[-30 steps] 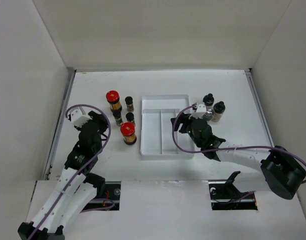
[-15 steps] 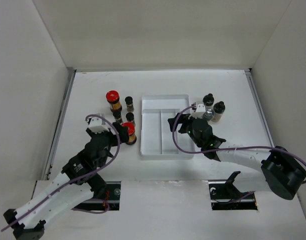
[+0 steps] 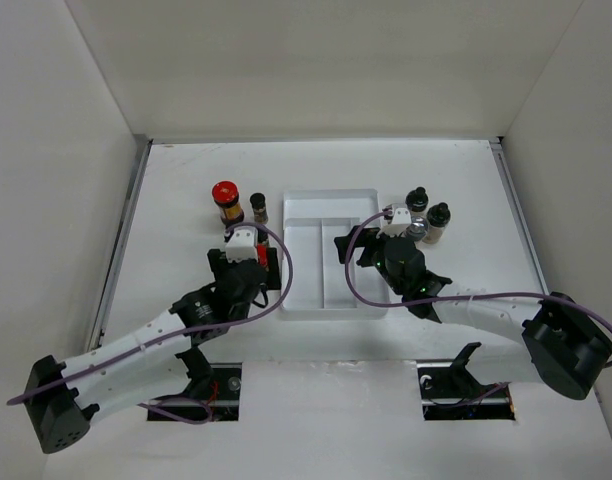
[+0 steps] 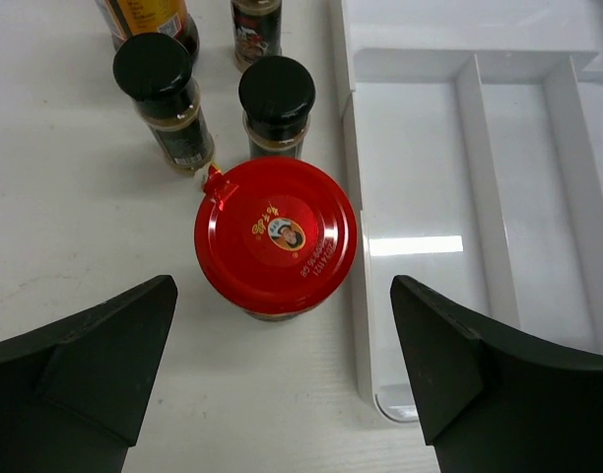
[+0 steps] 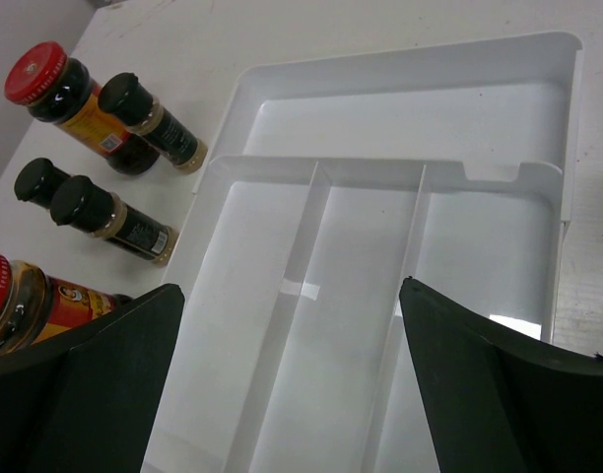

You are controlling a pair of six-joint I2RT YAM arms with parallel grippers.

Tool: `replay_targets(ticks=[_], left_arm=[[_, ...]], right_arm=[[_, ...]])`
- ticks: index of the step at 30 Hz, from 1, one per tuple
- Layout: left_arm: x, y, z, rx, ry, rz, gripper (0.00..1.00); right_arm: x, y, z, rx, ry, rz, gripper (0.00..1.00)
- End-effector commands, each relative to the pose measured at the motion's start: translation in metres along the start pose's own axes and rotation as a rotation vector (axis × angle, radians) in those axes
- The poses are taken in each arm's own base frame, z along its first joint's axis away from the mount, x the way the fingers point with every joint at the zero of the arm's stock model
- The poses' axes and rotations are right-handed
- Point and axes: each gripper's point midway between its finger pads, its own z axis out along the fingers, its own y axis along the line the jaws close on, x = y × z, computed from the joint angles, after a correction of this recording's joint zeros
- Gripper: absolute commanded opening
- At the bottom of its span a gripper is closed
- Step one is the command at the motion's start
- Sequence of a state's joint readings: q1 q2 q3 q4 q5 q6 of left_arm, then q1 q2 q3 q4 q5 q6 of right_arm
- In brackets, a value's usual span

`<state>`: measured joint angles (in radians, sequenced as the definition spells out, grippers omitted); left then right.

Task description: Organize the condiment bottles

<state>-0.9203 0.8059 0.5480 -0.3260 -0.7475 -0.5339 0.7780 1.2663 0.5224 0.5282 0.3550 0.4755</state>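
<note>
The lid of the near red-lidded amber jar (image 4: pixel 276 235) still sits beyond the open fingers. The left gripper lowers and moves outward around the jar next.
My left gripper (image 4: pixel 282 288) is open and hangs over the near red-lidded amber jar (image 4: pixel 276 235), one finger on each side, touching nothing. Just beyond the jar stand two black-capped bottles (image 4: pixel 164 99) (image 4: pixel 276 103). The far red-lidded jar (image 3: pixel 225 196) and a small dark bottle (image 3: pixel 258 205) stand further back. My right gripper (image 5: pixel 292 286) is open and empty above the white divided tray (image 5: pixel 400 128). From there the left group of bottles shows, with the far red-lidded jar (image 5: pixel 45 84) among them. Behind my right gripper (image 3: pixel 358 250) stand black-capped bottles (image 3: pixel 417 199) (image 3: pixel 438 218).
The white tray (image 3: pixel 331 205) lies mid-table between the two groups of bottles, and its left wall (image 4: pixel 347 138) runs close beside the near red-lidded jar. White walls enclose the table on three sides. Cables loop over both arms.
My left arm has swung right and slightly toward the front edge from the table's left side to above the near red-lidded jar, and its jaws have opened. My right gripper's jaws have opened wider, nearly in place.
</note>
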Motion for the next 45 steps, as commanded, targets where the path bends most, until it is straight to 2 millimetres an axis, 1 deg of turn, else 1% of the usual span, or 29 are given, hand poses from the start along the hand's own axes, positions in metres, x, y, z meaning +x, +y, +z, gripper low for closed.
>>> replay_targets(ticks=[1,7,11,16,20,22,28,31,34,38,42,45], left_arm=[[-0.01,-0.002,0.01,-0.006,-0.049,-0.024,0.92],[-0.005,0.0,0.025,0.002,-0.038,-0.036,0.92],[-0.002,0.005,0.034,-0.012,-0.03,-0.046,0.92],[0.003,0.0,0.044,0.012,-0.023,-0.049,0.92],[0.006,-0.001,0.05,0.005,-0.022,-0.038,0.89],[0.006,-0.002,0.051,0.003,-0.027,-0.032,0.84],[0.003,0.0,0.05,0.0,-0.038,-0.028,0.55],[-0.008,-0.002,0.043,0.007,-0.065,-0.039,0.46],[-0.026,-0.003,0.035,0.007,-0.099,-0.047,0.4],[-0.054,-0.01,0.022,0.023,-0.144,-0.063,0.37],[-0.085,-0.019,0.011,0.039,-0.193,-0.07,0.36],[-0.106,-0.035,0.006,0.079,-0.225,-0.073,0.36]], right_arm=[[-0.02,0.009,-0.001,-0.036,-0.061,0.031,0.98],[-0.018,0.009,0.0,-0.041,-0.057,0.03,1.0],[-0.018,0.009,0.0,-0.041,-0.057,0.03,1.0],[-0.015,0.01,0.002,-0.045,-0.048,0.026,1.0],[-0.015,0.01,0.002,-0.046,-0.048,0.024,1.0],[-0.014,0.01,0.002,-0.046,-0.046,0.024,1.0],[-0.016,0.008,0.002,-0.042,-0.05,0.025,1.0],[-0.015,0.008,0.002,-0.042,-0.048,0.025,1.0],[-0.016,0.008,0.002,-0.042,-0.051,0.029,1.0],[-0.018,0.007,0.001,-0.04,-0.062,0.034,1.0],[-0.024,0.006,-0.002,-0.042,-0.084,0.044,1.0],[-0.033,0.004,-0.007,-0.041,-0.111,0.054,1.0]])
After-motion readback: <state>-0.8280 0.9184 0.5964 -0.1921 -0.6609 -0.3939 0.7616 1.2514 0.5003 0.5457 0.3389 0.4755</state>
